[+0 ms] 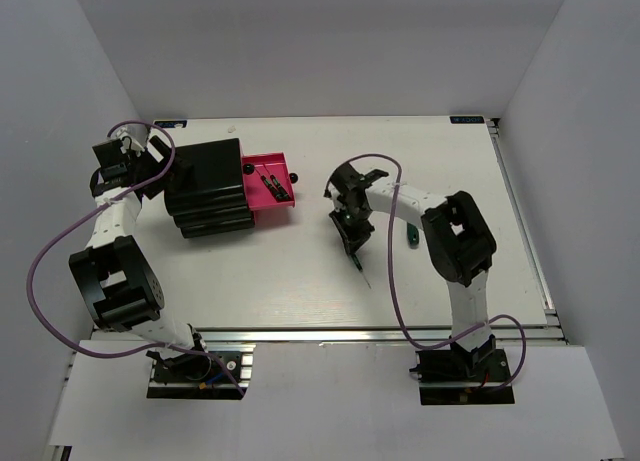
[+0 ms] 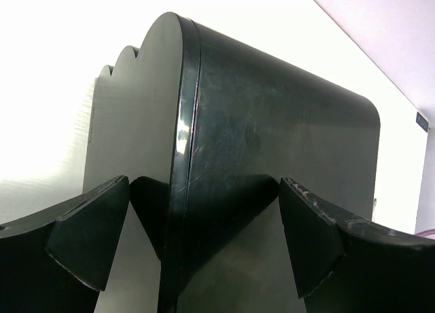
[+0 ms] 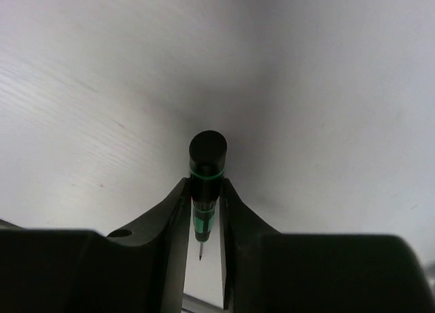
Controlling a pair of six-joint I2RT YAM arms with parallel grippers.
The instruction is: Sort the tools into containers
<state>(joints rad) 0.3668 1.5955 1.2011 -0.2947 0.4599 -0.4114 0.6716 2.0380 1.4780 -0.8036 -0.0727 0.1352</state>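
I need to swing my right gripper outward over the pink drawer [image 1: 267, 174], which is to its left in the top view. I need to release there because similar screwdrivers are inside the drawer.
My right gripper [image 3: 204, 204] is shut on a slim black-and-green screwdriver [image 3: 206, 174], its jaws pressing both sides of the handle and the round black cap sticking out past them. In the top view this gripper [image 1: 352, 243] hangs over the middle of the table. The black drawer cabinet [image 1: 208, 189] stands at the left with one pink drawer [image 1: 282, 165] pulled out; two slim screwdrivers [image 1: 273, 187] lie inside it. My left gripper [image 2: 204, 218] is open, its fingers straddling the cabinet's back edge [image 2: 178, 191]. A green-handled tool [image 1: 410, 237] peeks out beside the right arm. The wrench is out of view.
White walls close in the table [image 1: 300, 291] on the left, back and right. The right arm's purple cable [image 1: 392, 281] loops over the table in front of the gripper. A metal rail [image 1: 350, 335] runs along the near edge.
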